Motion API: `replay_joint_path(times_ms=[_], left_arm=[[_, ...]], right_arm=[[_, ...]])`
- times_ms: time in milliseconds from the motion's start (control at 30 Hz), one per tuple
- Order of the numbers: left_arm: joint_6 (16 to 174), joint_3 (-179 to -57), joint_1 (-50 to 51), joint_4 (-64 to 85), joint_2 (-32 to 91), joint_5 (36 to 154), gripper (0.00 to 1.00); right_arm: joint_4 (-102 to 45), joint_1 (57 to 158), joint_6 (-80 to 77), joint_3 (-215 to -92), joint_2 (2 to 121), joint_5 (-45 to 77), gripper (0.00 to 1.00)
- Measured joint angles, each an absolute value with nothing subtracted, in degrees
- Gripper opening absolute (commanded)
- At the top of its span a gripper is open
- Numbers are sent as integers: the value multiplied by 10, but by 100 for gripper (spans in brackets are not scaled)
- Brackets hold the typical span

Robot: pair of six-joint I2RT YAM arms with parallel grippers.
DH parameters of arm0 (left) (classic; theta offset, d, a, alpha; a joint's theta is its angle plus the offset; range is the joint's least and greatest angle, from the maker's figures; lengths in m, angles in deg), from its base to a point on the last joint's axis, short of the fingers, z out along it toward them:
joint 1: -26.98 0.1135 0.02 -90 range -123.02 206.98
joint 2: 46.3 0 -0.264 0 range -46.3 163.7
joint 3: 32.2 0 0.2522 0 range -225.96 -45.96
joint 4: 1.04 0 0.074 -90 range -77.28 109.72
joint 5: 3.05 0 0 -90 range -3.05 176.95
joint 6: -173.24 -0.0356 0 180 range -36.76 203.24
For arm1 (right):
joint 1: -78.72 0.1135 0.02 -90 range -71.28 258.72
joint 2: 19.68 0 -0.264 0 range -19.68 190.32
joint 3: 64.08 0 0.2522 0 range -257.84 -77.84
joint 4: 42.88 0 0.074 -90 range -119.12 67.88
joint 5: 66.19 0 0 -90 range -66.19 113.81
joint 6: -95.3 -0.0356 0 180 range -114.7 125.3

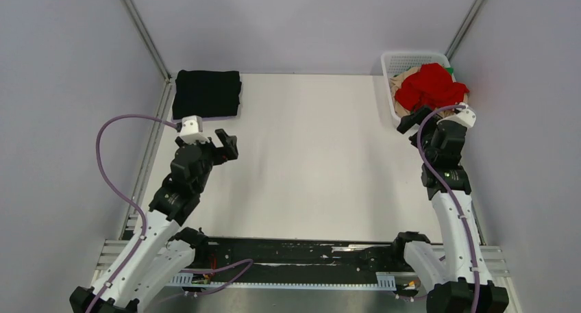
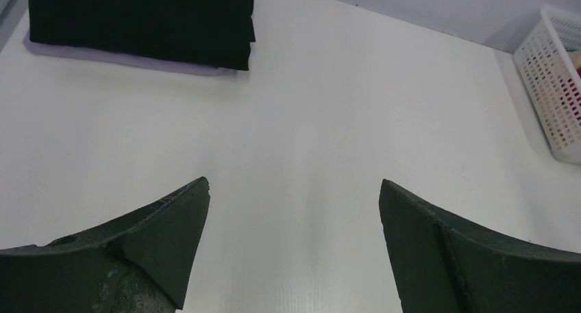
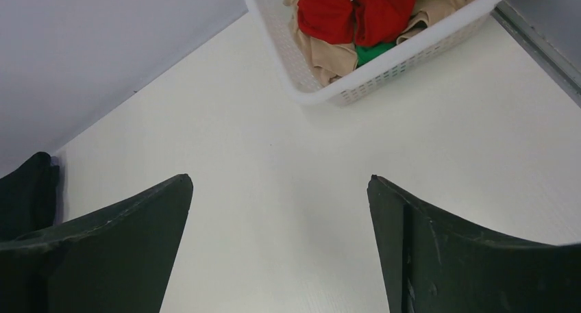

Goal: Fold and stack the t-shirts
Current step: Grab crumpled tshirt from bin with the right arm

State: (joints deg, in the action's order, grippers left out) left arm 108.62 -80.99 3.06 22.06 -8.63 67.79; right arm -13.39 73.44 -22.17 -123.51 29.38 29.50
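The red t-shirt lies on top, so my right gripper will move outward over the basket's front side, then down to it, onto its bunched fold (image 1: pixel 431 88) (image 3: pixel 359 11).
A folded black t-shirt (image 1: pixel 206 92) lies flat at the far left corner of the table; it also shows in the left wrist view (image 2: pixel 140 18). A crumpled red t-shirt (image 1: pixel 430 85) lies on top in the white basket (image 1: pixel 411 56) at the far right, over a beige t-shirt (image 3: pixel 322 53) and a bit of green t-shirt (image 3: pixel 373 53). My left gripper (image 1: pixel 229 144) is open and empty over bare table, just near of the black shirt. My right gripper (image 1: pixel 413 120) is open and empty, just near of the basket's front wall (image 3: pixel 384 77).
Grey walls with metal frame posts (image 1: pixel 144 32) close in the white table (image 1: pixel 315 155) on three sides. A black rail (image 1: pixel 294 255) runs along the near edge between the arm bases. A purple cable (image 1: pixel 109 162) loops off the left arm.
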Motion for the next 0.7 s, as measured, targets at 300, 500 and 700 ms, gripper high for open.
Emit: replay_joint_path(times_ms=[300,500,700], left_arm=[[1087,-812,31,224,-82,673,100],[1087,-813,31,225,-74,658,100],[1087,-813,31,225,-67,649,100]], right_arm=[[-118,728,-181,-1333,440,305,100],[-135,672,-177,-1521,671,304,98],[-133,637,-173,-1733,937,304,61]])
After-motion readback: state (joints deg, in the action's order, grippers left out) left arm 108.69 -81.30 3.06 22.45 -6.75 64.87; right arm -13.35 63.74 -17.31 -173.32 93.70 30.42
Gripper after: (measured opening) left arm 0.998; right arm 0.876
